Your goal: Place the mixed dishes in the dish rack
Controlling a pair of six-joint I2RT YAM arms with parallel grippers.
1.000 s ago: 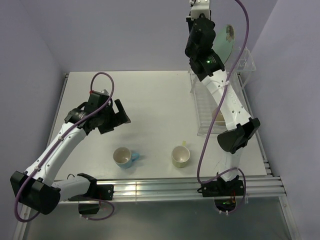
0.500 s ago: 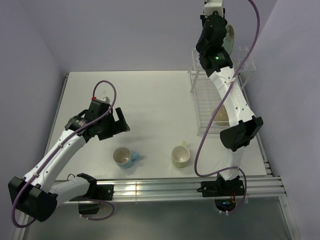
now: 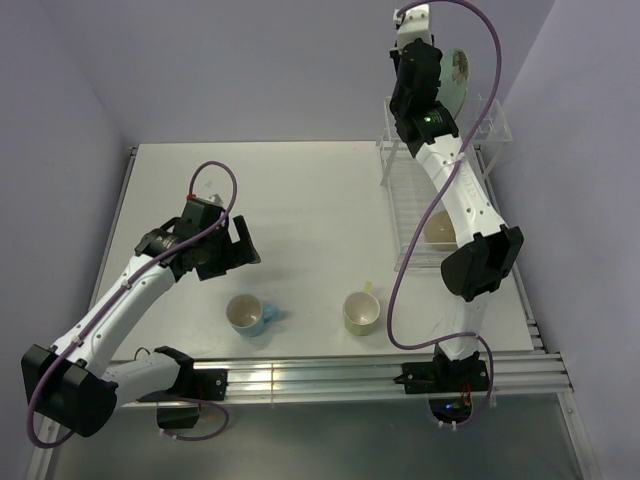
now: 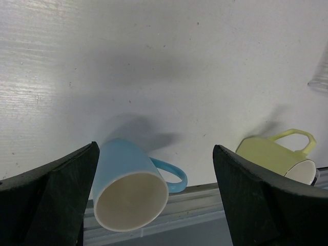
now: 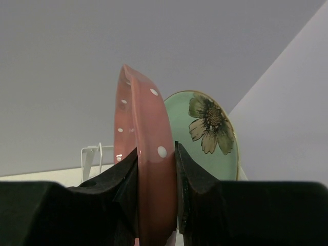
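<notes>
The pink plate already hangs upright beside the mint-green plate. My right gripper should next lower the pink plate into the raised holder and open to let go of the plate's rim.
My right gripper (image 5: 156, 149) is shut on the rim of the pink white-dotted plate (image 5: 146, 128) and holds it upright, high over the dish rack (image 3: 408, 215), close beside the mint-green flowered plate (image 5: 210, 133). That plate stands in the raised holder (image 3: 456, 80). In the top view the arm hides the pink plate. The cream bowl (image 3: 438, 232) lies in the rack's lower basket. My left gripper (image 3: 238, 242) is open and empty above the table, just behind the blue mug (image 4: 130, 187). The pale yellow-green mug (image 4: 274, 158) stands to its right.
Both mugs (image 3: 247, 315) (image 3: 361, 312) stand near the table's front rail (image 3: 300, 375). The rack fills the back right, close to the right wall. Purple cables loop off both arms.
My right arm has swung the pink plate right toward the mint-green plate, then slightly back left. My left gripper has come a little nearer and lower toward the blue mug.
</notes>
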